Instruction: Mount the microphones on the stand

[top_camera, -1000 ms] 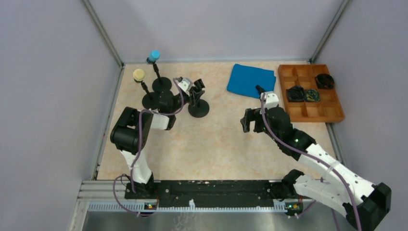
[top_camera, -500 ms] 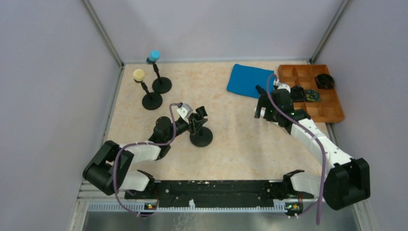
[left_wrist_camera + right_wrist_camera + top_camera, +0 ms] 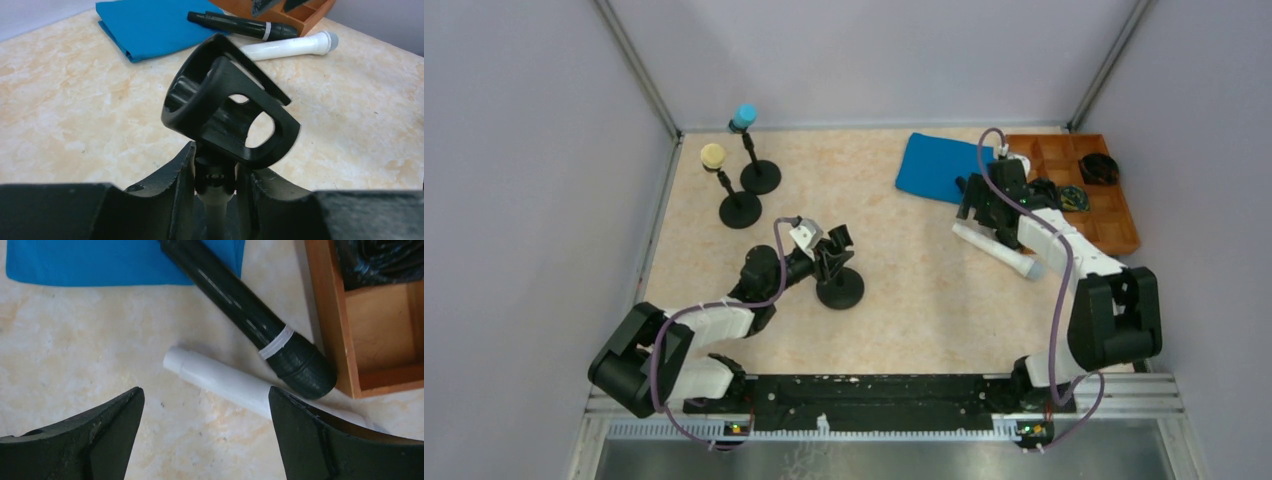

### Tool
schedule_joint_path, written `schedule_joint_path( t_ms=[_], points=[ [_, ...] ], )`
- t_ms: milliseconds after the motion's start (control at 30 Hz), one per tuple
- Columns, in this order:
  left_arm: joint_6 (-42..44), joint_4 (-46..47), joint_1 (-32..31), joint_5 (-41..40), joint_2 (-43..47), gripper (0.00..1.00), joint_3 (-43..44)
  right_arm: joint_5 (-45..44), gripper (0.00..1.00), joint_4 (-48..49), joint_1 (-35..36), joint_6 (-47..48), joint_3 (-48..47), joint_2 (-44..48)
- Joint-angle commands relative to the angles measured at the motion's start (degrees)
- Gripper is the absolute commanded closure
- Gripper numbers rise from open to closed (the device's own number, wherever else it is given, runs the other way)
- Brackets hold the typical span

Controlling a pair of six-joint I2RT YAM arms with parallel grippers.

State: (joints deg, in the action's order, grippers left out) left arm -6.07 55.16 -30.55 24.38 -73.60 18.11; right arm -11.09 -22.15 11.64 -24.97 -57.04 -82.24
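Observation:
The black microphone's body (image 3: 239, 309) lies below and outward of my right gripper. My right gripper will next lower outward onto it and turn its fingers, because the microphone's body runs at an angle.
My left gripper (image 3: 829, 257) is shut on the thin stem of a black stand (image 3: 839, 290) in the middle of the table. In the left wrist view its fingers (image 3: 175, 185) pinch the stem just under the empty clip (image 3: 230, 117). Two more stands at the back left hold the light blue microphone (image 3: 745, 115) and the cream microphone (image 3: 713, 155). A white microphone (image 3: 225, 380) and a black microphone (image 3: 245, 305) lie side by side next to the tray. My right gripper (image 3: 205, 395) hovers open over the white one, touching nothing.
A folded blue cloth (image 3: 944, 165) lies at the back, its edge under the black microphone's tail. A wooden compartment tray (image 3: 1114, 225) with dark coiled items sits at the back right. Grey walls close in both sides.
My left gripper has pulled the stand from the back left toward the table's middle. My right arm has swung to the back right, over the two lying microphones.

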Motion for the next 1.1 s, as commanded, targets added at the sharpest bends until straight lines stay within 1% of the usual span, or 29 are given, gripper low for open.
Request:
schedule_joint_path(
  t_ms=[0,100,167,233,333,500,633,800,867,900,1000,1067],
  points=[
    [-1.51,-4.29,-0.23,0.45,-0.13,0.55,0.35,-5.41,0.07,1.23,-0.68,8.80,-7.95,-6.28],
    [-2.31,-4.40,-0.36,0.51,-0.06,0.47,0.22,-7.28,0.06,-4.26,-0.74,16.56,-15.51,-12.89],
    [-2.65,-4.76,-0.64,-0.45,0.22,0.38,-0.02,-8.84,0.06,-5.58,-0.87,20.30,-17.88,-15.82],
    [-3.14,-4.96,-1.03,-1.83,0.57,0.32,-0.53,-8.33,0.07,-5.74,-1.35,23.30,-19.47,-18.60],
    [-3.51,-4.56,-2.15,-3.40,1.54,0.24,-1.77,-4.58,0.10,-7.53,-2.83,26.43,-22.33,-22.90],
    [-2.74,-5.01,-4.54,-6.32,3.96,0.15,-3.41,4.19,0.23,-7.93,-6.36,28.46,-24.73,-27.07],
    [-1.94,-5.76,-5.19,-7.14,4.75,0.10,-3.35,7.12,0.32,-9.30,-7.32,28.75,-26.81,-30.09],
    [-2.71,-8.27,-5.46,-7.37,7.17,0.08,-3.17,5.44,0.44,-9.41,-7.33,27.54,-27.00,-32.30],
    [-3.61,-10.83,-5.46,-7.94,9.17,0.07,-3.17,3.96,0.45,-7.65,-7.35,26.78,-25.45,-31.21],
    [-4.29,-12.38,-5.43,-8.47,10.52,0.07,-3.17,3.39,0.48,-5.95,-7.33,26.65,-24.67,-30.36],
    [-6.13,-17.27,-5.47,-9.87,15.41,0.07,-3.78,2.52,0.57,-2.02,-7.33,26.60,-22.24,-27.12],
    [-7.14,-20.45,-5.42,-10.29,19.16,0.07,-4.11,2.55,0.64,0.86,-7.33,26.83,-20.50,-24.33]
  ],
)
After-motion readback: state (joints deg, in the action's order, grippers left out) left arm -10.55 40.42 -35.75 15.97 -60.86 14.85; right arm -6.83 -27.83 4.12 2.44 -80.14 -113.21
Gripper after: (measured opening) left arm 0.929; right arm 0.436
